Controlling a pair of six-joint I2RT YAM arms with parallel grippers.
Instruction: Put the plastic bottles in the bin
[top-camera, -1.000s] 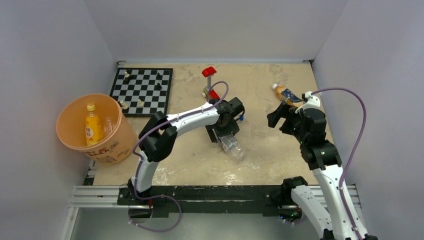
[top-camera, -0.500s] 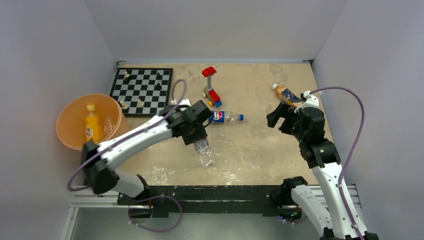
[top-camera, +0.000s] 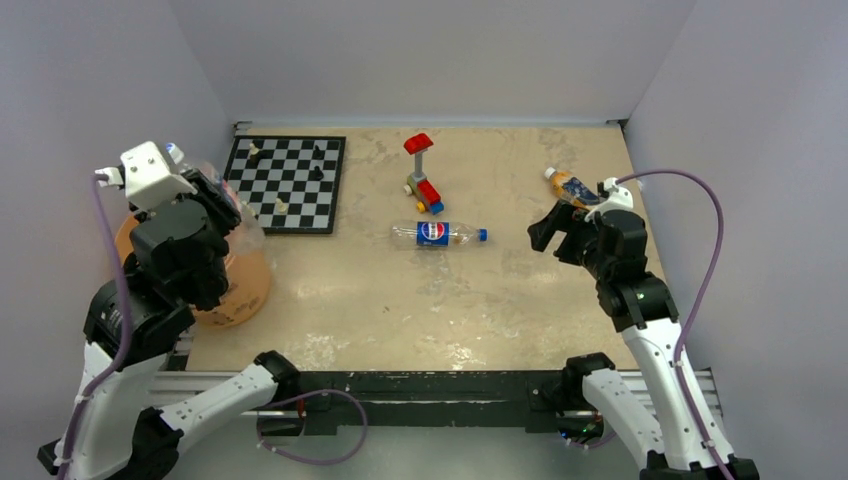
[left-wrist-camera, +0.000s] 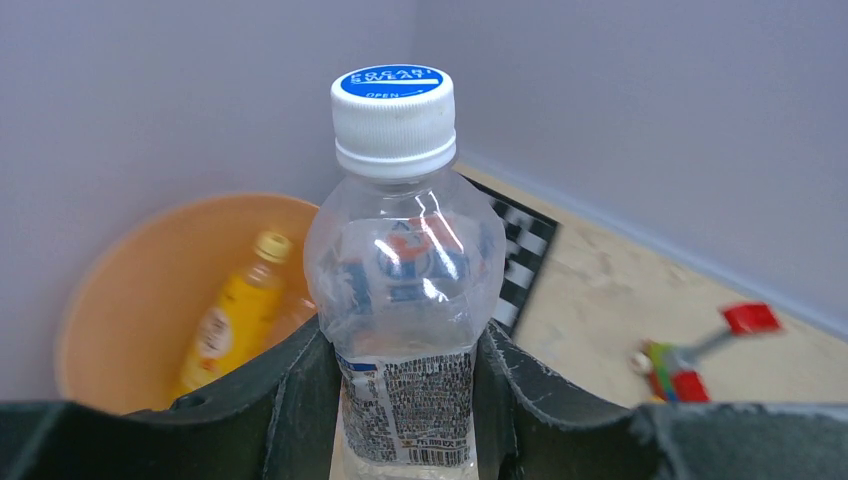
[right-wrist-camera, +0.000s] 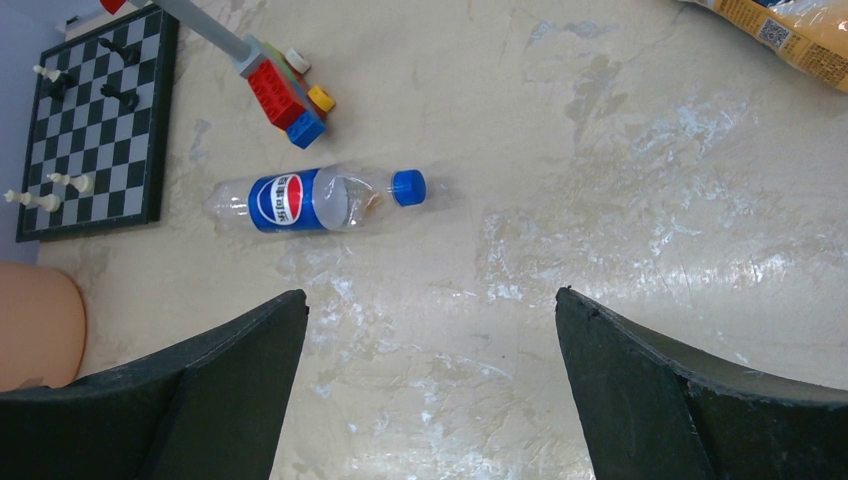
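Note:
I will next turn my left gripper toward the bin's opening and lower it to let go of the transparent bottle, because that opening is to the left in its wrist view.
My left gripper is shut on a transparent white-capped bottle, holding it by its labelled body, raised at the far left over the peach-orange bin. Inside the bin lies a yellow bottle. A blue-labelled bottle with a blue cap lies on its side mid-table. My right gripper stands open above bare table, right of that bottle. An orange-brown bottle lies just behind the right gripper, and only its edge shows in the right wrist view.
A chessboard with several pieces lies at the back left beside the bin. A red-blue-yellow toy brick figure stands behind the blue-labelled bottle. Grey walls close in the table on three sides.
The left arm has swung from mid-table to the far left, lifting the transparent bottle up over the bin. The right arm has barely shifted.

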